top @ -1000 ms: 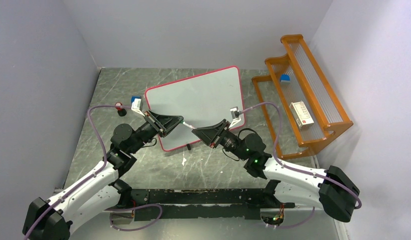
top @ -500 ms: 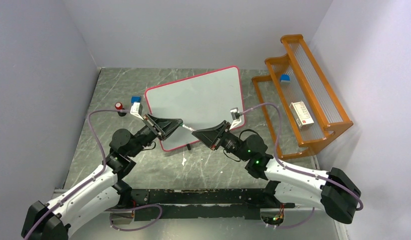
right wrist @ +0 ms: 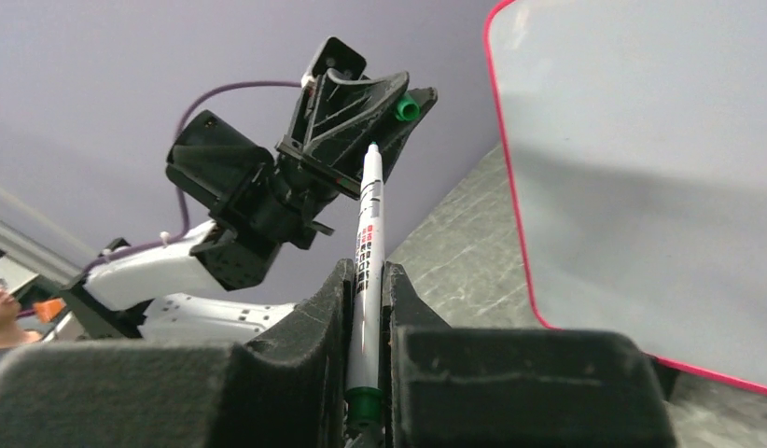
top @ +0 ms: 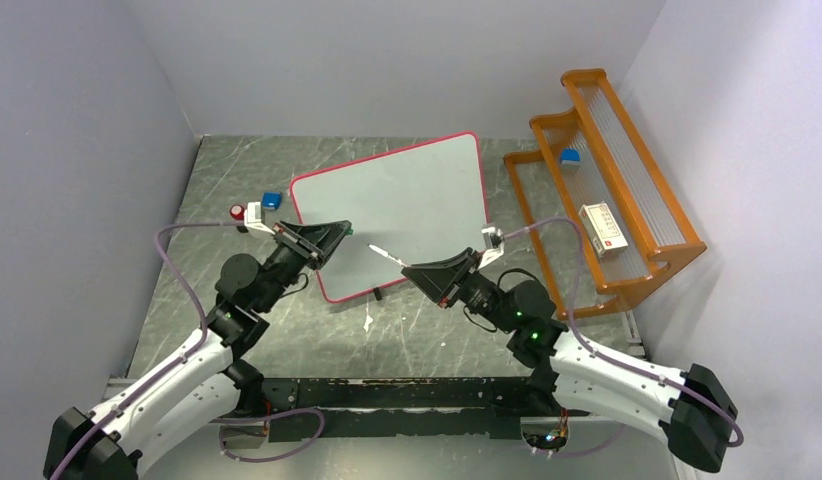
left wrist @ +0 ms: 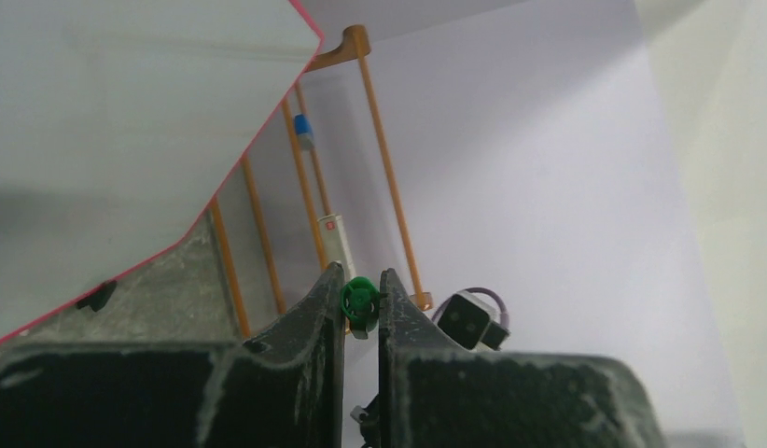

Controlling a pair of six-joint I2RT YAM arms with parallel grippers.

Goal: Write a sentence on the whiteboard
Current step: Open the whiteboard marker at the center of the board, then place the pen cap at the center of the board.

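Open tabletop by the white scrap lies below and back, clear of the board, so my left gripper will next move back, tip down, go lower and let go of the cap.
The whiteboard (top: 407, 195), white with a pink-red frame, lies tilted in the middle of the table; its face is blank and no sentence is in view. My left gripper (top: 343, 232) hovers over the board's near left corner, shut on a green marker cap (left wrist: 360, 301). My right gripper (top: 407, 268) hangs over the board's near edge, shut on a white marker (right wrist: 369, 233) with a green end. The marker's bare tip (top: 373, 248) points toward the left gripper, a short gap away from the cap (right wrist: 405, 108). The whiteboard (right wrist: 660, 168) fills the right of the right wrist view.
An orange wooden rack (top: 607, 190) stands at the right and holds a small blue item (top: 570, 156) and a white box (top: 602, 230). A blue block (top: 271, 200) and a red-topped object (top: 237, 212) sit left of the board. A white scrap (top: 368, 322) lies on the table nearer me.
The two grippers have drawn apart. The cap has come off the marker: the left gripper moved left with the cap, the right gripper moved right with the marker.
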